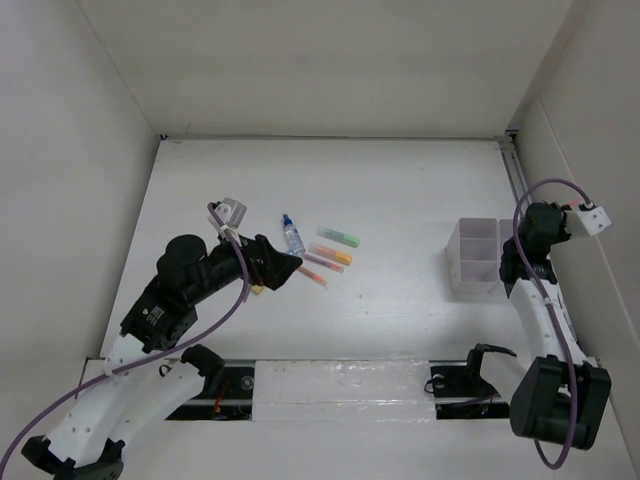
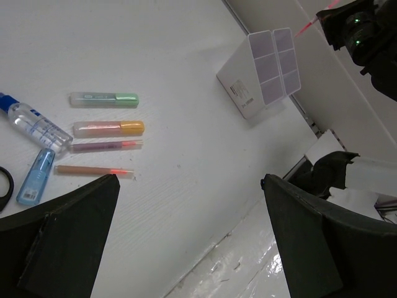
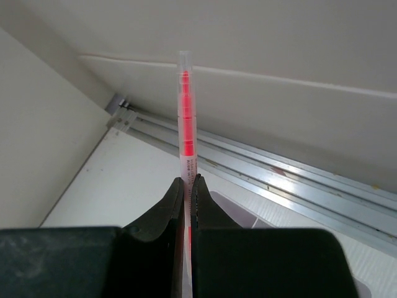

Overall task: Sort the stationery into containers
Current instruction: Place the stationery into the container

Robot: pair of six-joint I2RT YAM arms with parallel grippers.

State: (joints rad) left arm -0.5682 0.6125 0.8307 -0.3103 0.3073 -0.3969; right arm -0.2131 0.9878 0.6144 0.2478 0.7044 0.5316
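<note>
Next, my right gripper moves away from the bar and tips its fingers down over the containers' far section. The orange-red pen still points past the containers' rim.
The stationery lies left of centre: a blue-capped glue bottle, a green marker, an orange marker, two thin pens and a blue marker. A black scissors handle shows at the left edge. My left gripper hovers open beside them, holding nothing. The translucent containers stand at the right. Above them my right gripper is shut on an orange-red pen that sticks straight out past the fingertips.
A metal rail runs along the table's right side just behind the containers. White walls enclose the table on three sides. A shiny strip lies along the near edge between the arm bases.
</note>
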